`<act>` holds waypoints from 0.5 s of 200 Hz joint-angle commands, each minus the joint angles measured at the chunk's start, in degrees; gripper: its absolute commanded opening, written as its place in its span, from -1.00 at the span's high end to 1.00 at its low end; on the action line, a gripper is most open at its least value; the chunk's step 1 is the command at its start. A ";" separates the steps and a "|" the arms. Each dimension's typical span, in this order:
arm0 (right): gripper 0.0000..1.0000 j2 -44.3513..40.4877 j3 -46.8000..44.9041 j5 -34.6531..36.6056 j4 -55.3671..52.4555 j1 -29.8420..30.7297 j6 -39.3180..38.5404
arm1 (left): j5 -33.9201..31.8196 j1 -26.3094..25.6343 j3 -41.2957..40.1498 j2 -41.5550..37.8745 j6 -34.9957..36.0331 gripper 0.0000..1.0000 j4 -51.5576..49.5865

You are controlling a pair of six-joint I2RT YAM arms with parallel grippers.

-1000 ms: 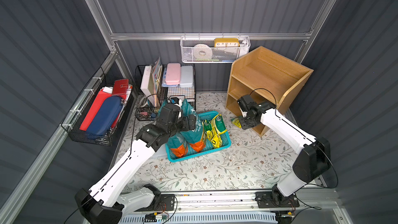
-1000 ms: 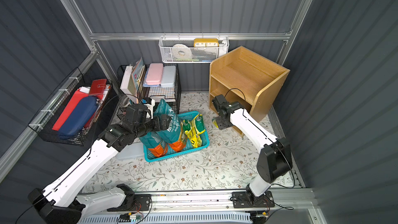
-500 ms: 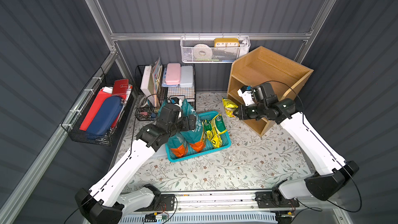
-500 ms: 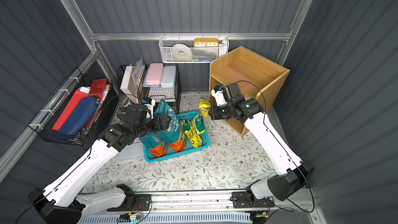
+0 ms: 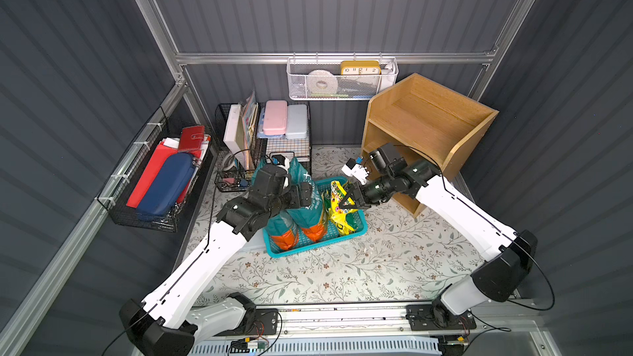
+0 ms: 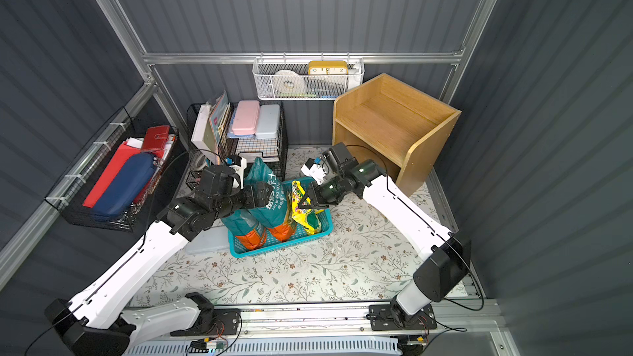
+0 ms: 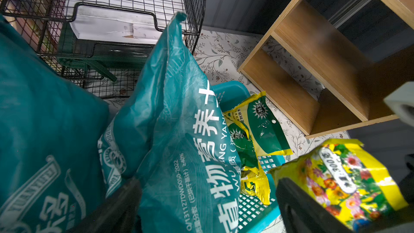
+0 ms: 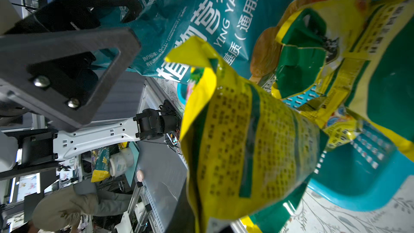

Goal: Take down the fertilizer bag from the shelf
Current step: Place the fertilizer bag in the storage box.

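Note:
The robot's right gripper next needs to go down toward the bottom of the basket beside the upright teal bag [image 7: 183, 153] and release the yellow fertilizer bag, because the bag still hangs above the basket.
My right gripper [image 5: 344, 202] is shut on a yellow flower-printed fertilizer bag [image 5: 335, 190] [image 6: 296, 194], which hangs over the teal basket [image 5: 356, 231]. The middle of the right wrist view is filled by that bag [image 8: 246, 142]; my left gripper shows at the upper left. The left wrist view shows the same bag [image 7: 340, 175] off to one side. The light-brown wooden shelf [image 5: 428, 125] [image 6: 394, 121] stands behind the right arm, and the tiers I can see are bare. My left gripper [image 5: 306, 195] [image 7: 207, 209] is open, its jaws either side of an upright teal bag [image 7: 183, 153] in the basket.
Yellow-green packets [image 7: 262, 122] and a second teal bag [image 5: 284, 231] crowd the basket. A black wire rack [image 5: 274, 138] stands behind it, a white mesh basket [image 5: 342, 80] hangs on the back wall, and a wire basket of red and blue cases [image 5: 161, 179] hangs on the left wall.
The right arm has swung left from the shelf's lower tier, carrying the yellow bag over the basket. The left arm has not moved.

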 commanded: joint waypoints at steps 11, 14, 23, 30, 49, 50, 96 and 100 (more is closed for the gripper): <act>1.00 -1.28 -6.80 -5.93 23.82 2.12 10.22 | 0.05 -0.19 -0.78 -0.73 0.03 -0.99 0.42; 1.00 -1.03 -7.23 -6.26 25.10 2.26 10.78 | 0.05 -0.13 -0.72 -0.75 0.03 -0.99 0.31; 1.00 -0.03 -8.30 -6.71 26.58 2.32 11.96 | -0.02 -0.16 -0.70 -0.88 0.06 -0.99 0.05; 1.00 0.79 -8.74 -6.71 26.55 2.30 11.99 | -0.11 -0.18 -0.70 -0.95 0.03 -0.99 -0.23; 1.00 2.75 -10.69 -4.20 26.55 2.30 9.42 | -0.37 -0.18 -1.24 -1.91 0.01 -0.99 -0.31; 1.00 2.84 -10.83 -3.87 26.54 2.30 9.22 | -0.38 -0.18 -1.28 -1.91 0.02 -0.99 -0.28; 1.00 7.71 -15.28 18.27 18.38 2.72 1.00 | -0.61 -0.17 -2.63 -3.44 -0.32 -0.99 -0.27; 1.00 8.03 -15.63 19.93 18.02 3.01 0.45 | -0.57 -0.19 -2.63 -3.53 -0.34 -0.99 -0.26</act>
